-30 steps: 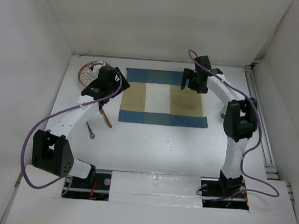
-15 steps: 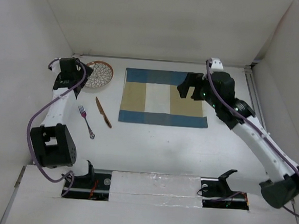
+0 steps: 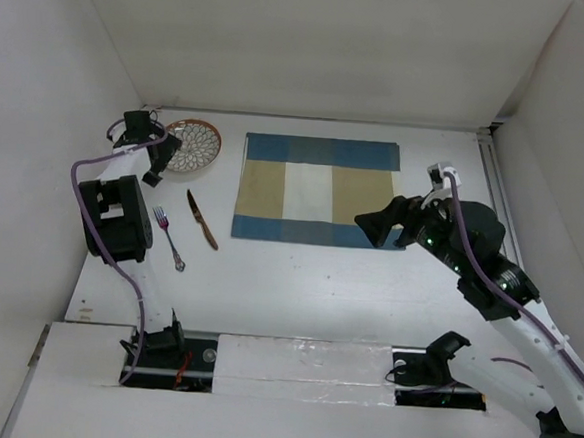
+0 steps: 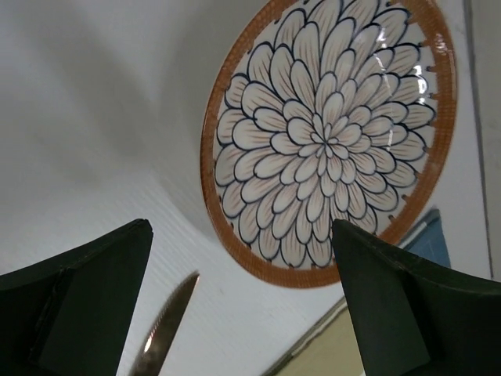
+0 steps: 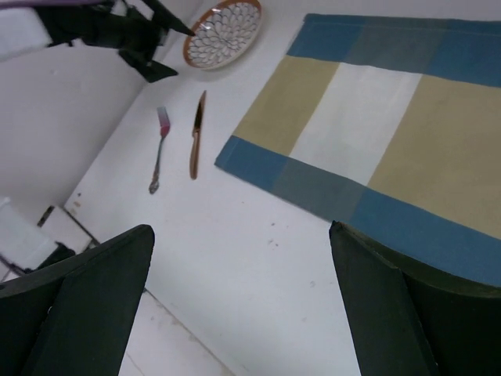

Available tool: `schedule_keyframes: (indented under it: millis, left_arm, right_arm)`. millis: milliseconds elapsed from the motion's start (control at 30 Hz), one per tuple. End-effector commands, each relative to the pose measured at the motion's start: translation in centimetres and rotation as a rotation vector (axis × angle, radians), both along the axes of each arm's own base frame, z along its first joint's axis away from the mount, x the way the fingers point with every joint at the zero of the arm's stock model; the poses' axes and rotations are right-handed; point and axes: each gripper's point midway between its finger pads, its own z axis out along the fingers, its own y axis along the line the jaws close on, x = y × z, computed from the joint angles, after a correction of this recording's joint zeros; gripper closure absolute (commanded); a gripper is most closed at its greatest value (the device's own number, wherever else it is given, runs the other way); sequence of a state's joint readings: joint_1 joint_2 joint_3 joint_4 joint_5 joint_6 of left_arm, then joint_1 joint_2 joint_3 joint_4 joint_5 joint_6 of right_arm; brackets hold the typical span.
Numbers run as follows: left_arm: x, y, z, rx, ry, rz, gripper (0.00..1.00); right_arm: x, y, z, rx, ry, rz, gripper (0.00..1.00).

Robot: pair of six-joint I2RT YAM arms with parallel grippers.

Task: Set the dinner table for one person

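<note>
I need to move my left gripper down next onto the plate's orange rim on the gripper's own side and close it there, because that rim runs between its two open fingers.
On the white dinner table lies a blue-and-tan checked placemat. To its left are a flower-patterned plate with an orange rim, a brown-handled knife and a fork. My left gripper hovers open just left of the plate, holding nothing, with the knife tip below it. Open and empty too, my right gripper hangs over the placemat's near right corner. From there the right wrist view takes in the placemat, knife, fork and plate.
White panels wall the table on the left, far and right sides. A metal rail runs along the right edge. The left arm's elbow block stands beside the fork. The arm bases sit at the near edge.
The left arm has folded back along the left wall, its gripper now beside the plate. The right arm has drawn back from the placemat's far right to its near right corner.
</note>
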State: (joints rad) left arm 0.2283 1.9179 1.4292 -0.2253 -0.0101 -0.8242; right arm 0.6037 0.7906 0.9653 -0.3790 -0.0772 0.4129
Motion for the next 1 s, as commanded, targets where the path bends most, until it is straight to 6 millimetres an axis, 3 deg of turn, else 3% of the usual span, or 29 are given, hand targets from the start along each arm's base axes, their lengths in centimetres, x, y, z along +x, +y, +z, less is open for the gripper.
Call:
schedule_keyframes:
  millis: [0, 100, 167, 200, 267, 300, 433, 467, 600, 667, 800, 833, 967]
  left_arm:
    - [1.1, 0.7, -1.9, 0.027, 0.036, -0.015, 0.04]
    - [1.9, 1.6, -3.1, 0.039, 0.045, -0.006, 0.15]
    - [2.2, 1.3, -4.9, 0.021, 0.060, -0.019, 0.28]
    - [2.1, 1.3, -5.6, 0.017, 0.074, -0.019, 0.41]
    - [2.1, 1.2, -7.0, 0.006, 0.097, -0.012, 0.58]
    - [2.4, 1.3, -6.5, 0.006, 0.096, -0.012, 0.77]
    - [3.3, 1.7, -6.2, -0.007, 0.077, -0.015, 0.88]
    - [3.2, 1.7, -6.8, -0.013, 0.099, -0.015, 0.98]
    - [3.7, 1.4, -6.6, -0.082, 0.083, -0.048, 1.00]
    - [5.0, 1.4, -4.3, -0.119, -0.021, -0.086, 1.00]
    - [7.2, 0.3, 3.4, -0.118, -0.262, -0.168, 1.00]
    - [7.1, 0.2, 5.9, -0.113, -0.305, -0.162, 1.00]
    - [6.7, -1.0, 11.3, -0.120, -0.457, -0.204, 1.00]
  right_arm:
    - [-1.9, 0.4, 2.8, 0.069, -0.079, 0.076, 0.00]
    - [-2.9, -0.3, 3.1, 0.077, -0.091, 0.076, 0.00]
    - [-3.4, -0.6, 2.9, 0.077, -0.092, 0.076, 0.00]
    - [-3.5, -0.7, 2.5, 0.069, -0.079, 0.076, 0.00]
    - [-3.9, -1.2, 2.8, 0.075, -0.090, 0.067, 0.00]
    - [-4.2, -1.4, 2.9, 0.076, -0.093, 0.067, 0.00]
    - [-4.5, -1.6, 3.4, 0.083, -0.103, 0.067, 0.00]
    - [-4.4, -1.7, 3.5, 0.082, -0.104, 0.058, 0.00]
    - [-4.6, -1.9, 3.9, 0.083, -0.105, 0.058, 0.00]
    - [-4.7, -1.9, 4.2, 0.084, -0.106, 0.058, 0.00]
    - [-4.6, -2.3, 3.6, 0.075, -0.098, 0.038, 0.00]
    - [-4.6, -2.3, 3.6, 0.075, -0.098, 0.038, 0.00]
    - [-4.6, -2.7, 3.0, 0.062, -0.084, 0.017, 0.00]
